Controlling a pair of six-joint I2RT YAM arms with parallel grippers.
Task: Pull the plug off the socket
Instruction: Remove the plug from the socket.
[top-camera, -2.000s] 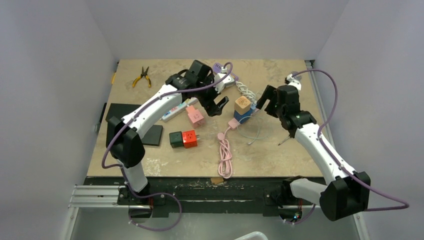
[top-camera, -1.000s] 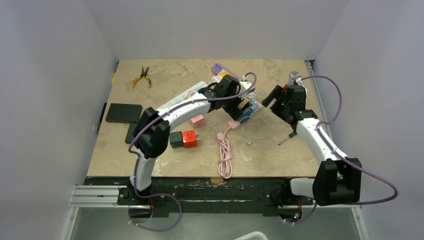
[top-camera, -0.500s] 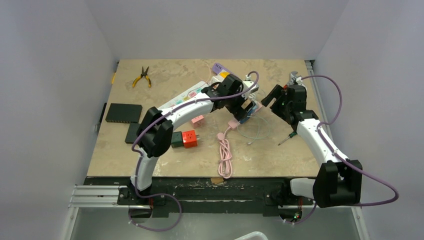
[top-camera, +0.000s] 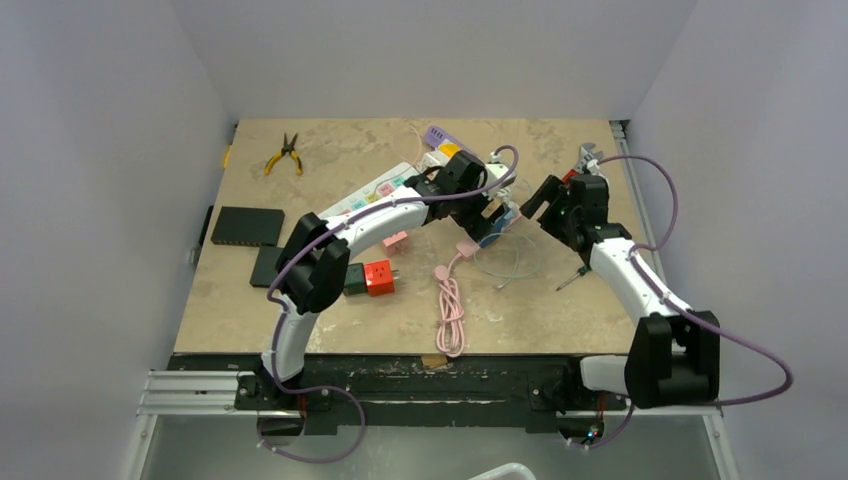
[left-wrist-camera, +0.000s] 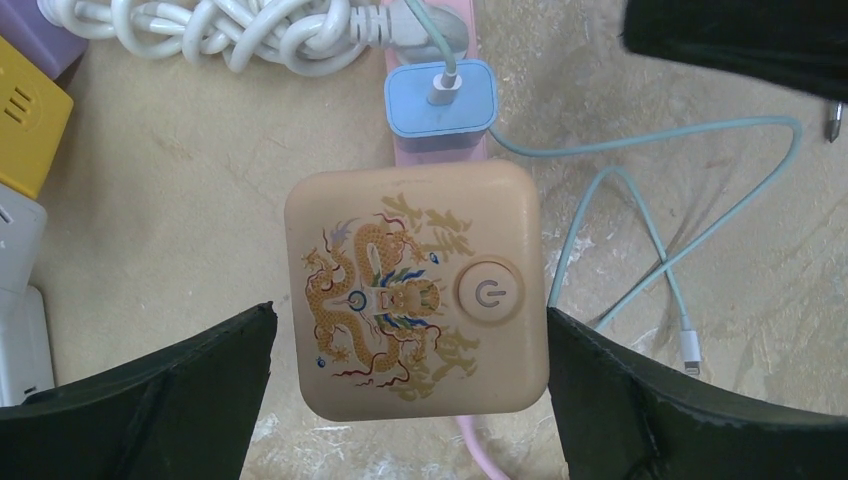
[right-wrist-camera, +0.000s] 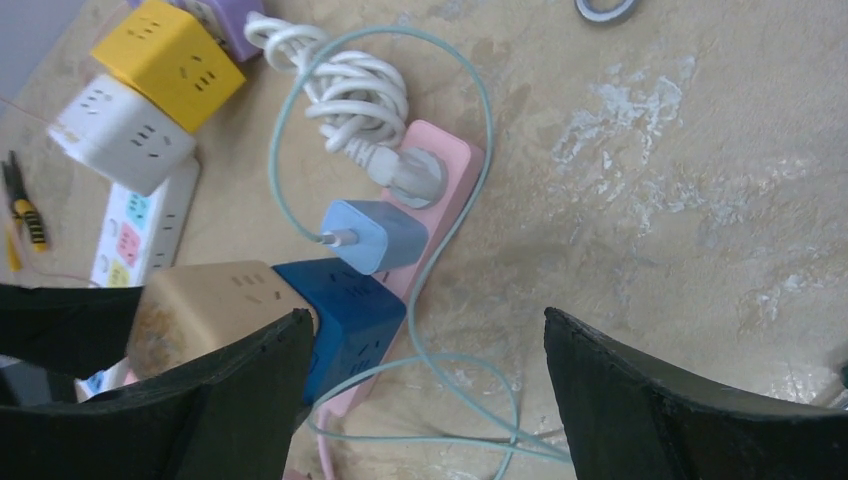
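The tan cube (left-wrist-camera: 415, 300) needs my left gripper around it next. I should move the gripper down until its fingers are along the cube's opposite sides.
A pink power strip (right-wrist-camera: 450, 210) lies on the table with a white round plug (right-wrist-camera: 415, 175), a light blue charger (right-wrist-camera: 370, 235) and a dark blue cube socket (right-wrist-camera: 345, 310) plugged into it. A tan cube (left-wrist-camera: 415, 300) with a dragon print and a power button sits on the blue cube. My left gripper (left-wrist-camera: 410, 330) hangs open right above the tan cube, one finger on each side, not touching. My right gripper (right-wrist-camera: 425, 330) is open just right of the strip, over the loose teal cable (right-wrist-camera: 480, 370). In the top view the left gripper (top-camera: 487, 215) hides the tan cube.
Yellow (right-wrist-camera: 165, 55) and white (right-wrist-camera: 120, 135) cube sockets and a white strip (right-wrist-camera: 140, 230) lie behind. Red (top-camera: 378, 277), green (top-camera: 352, 280) and pink (top-camera: 396, 240) cubes, a coiled pink cable (top-camera: 450, 310), a screwdriver (top-camera: 570, 277), pliers (top-camera: 285, 153) and a black box (top-camera: 247, 226) are around.
The left gripper has swung right from beside the pink cube to over the tan cube. The right gripper has edged slightly toward the strip. The left stays open, and the right is closing.
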